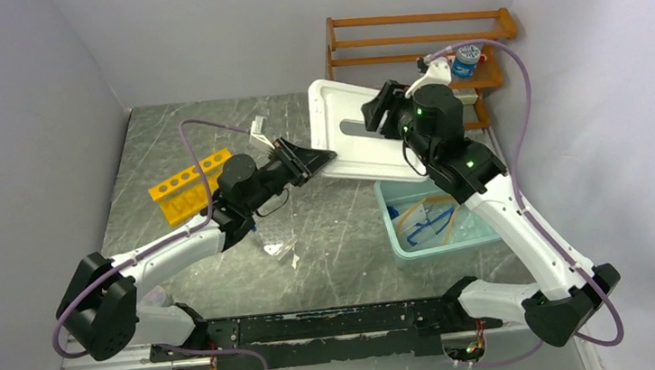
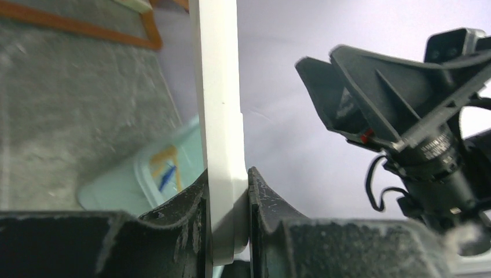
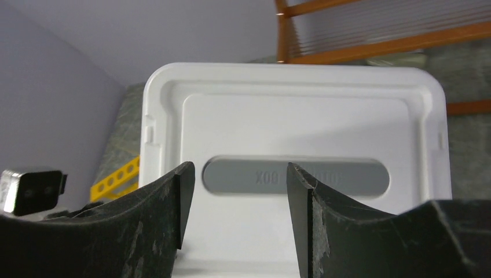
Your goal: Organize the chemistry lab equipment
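Observation:
The pale teal tub stands uncovered, so I will next draw my left gripper back and down toward it and release the lid's edge over the tub's rim.
My left gripper is shut on the near edge of the white lid and holds it tilted above the table. My right gripper hovers open over the lid, with nothing between its fingers. In the pale teal tub below lie the tan rubber tube and the blue-framed goggles. The yellow holed rack lies at the left. A clear and white packet lies in front of my left gripper. A small clear item rests near the middle.
The orange wooden shelf stands at the back right, with a blue, white-capped jar on it. Grey walls close in the left, back and right sides. The tub sits just right of centre.

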Robot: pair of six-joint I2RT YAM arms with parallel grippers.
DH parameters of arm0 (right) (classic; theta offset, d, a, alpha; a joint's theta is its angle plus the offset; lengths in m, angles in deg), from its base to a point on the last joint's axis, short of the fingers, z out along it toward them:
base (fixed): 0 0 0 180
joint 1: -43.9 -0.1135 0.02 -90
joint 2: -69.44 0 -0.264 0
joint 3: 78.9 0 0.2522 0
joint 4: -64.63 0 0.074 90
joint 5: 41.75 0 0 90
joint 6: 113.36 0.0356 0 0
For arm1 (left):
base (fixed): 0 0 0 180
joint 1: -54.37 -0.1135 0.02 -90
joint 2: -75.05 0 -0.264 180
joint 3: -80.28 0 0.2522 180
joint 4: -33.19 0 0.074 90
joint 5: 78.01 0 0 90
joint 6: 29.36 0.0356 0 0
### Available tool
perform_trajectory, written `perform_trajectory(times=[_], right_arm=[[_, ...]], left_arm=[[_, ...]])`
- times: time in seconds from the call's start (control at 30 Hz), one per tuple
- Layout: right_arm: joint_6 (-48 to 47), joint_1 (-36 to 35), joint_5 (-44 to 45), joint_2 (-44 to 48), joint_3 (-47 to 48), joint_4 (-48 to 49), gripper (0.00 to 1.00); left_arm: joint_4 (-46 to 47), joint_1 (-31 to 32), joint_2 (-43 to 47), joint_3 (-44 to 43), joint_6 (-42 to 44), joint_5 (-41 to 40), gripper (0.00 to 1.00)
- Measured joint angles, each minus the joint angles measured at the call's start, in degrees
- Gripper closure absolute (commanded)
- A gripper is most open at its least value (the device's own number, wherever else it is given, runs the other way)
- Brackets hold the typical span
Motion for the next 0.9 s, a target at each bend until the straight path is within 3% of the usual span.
perform_trajectory(times=[0.3, 0.67, 0.9], right_arm=[[-0.5, 0.3, 9.4, 1.2, -2.6, -9.2, 0.37], [-0.9, 5.0, 6.5, -4.0, -11.0, -11.1, 0.37], [-1.9, 5.6, 2.9, -5.0, -11.4, -11.0, 0.40]], left_arm=[[1.7, 9.9, -2.0, 0.0, -12.9, 2.7, 0.95], [20.3, 21.5, -19.1, 4.9, -29.4, -1.7, 0.95], [22.5, 24.1, -21.0, 4.9, -32.0, -5.6, 0.75]])
